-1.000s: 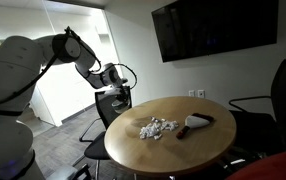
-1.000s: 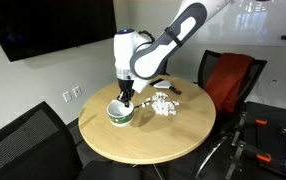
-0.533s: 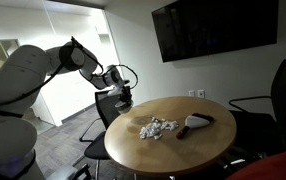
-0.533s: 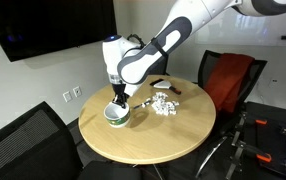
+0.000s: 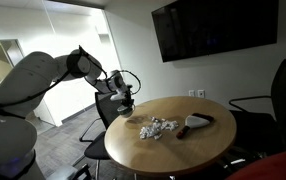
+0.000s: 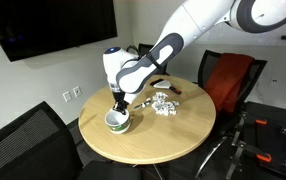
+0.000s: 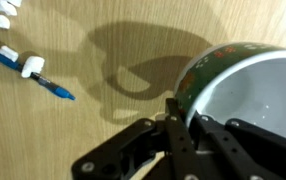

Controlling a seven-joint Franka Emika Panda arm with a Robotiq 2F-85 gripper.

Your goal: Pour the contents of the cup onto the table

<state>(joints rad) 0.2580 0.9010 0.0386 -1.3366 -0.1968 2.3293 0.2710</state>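
Note:
My gripper needs to ease down slightly to set the upright cup on the bare wood near the table's edge and release the cup's rim, because the cup looks empty.
A green, white-lined cup (image 6: 117,121) hangs above the round wooden table (image 6: 153,135), near its edge. In the wrist view the cup (image 7: 253,85) looks empty. My gripper (image 6: 119,104) reaches down from above and is shut on the cup's rim, one finger inside and one outside (image 7: 183,112). In an exterior view the gripper (image 5: 127,104) hides only part of the cup. A pile of small white pieces (image 6: 163,104) lies on the table next to the cup and also shows in an exterior view (image 5: 157,127).
A dark brush-like object (image 5: 198,123) lies beyond the pile. A blue pen (image 7: 45,80) lies on the wood near the cup. Black chairs (image 6: 23,140) and a red-backed chair (image 6: 231,80) ring the table. A screen (image 5: 213,28) hangs on the wall.
The arm has folded lower and the gripper has come down with the cup, which now hangs slightly lower and nearer the table's edge. The pile has not moved.

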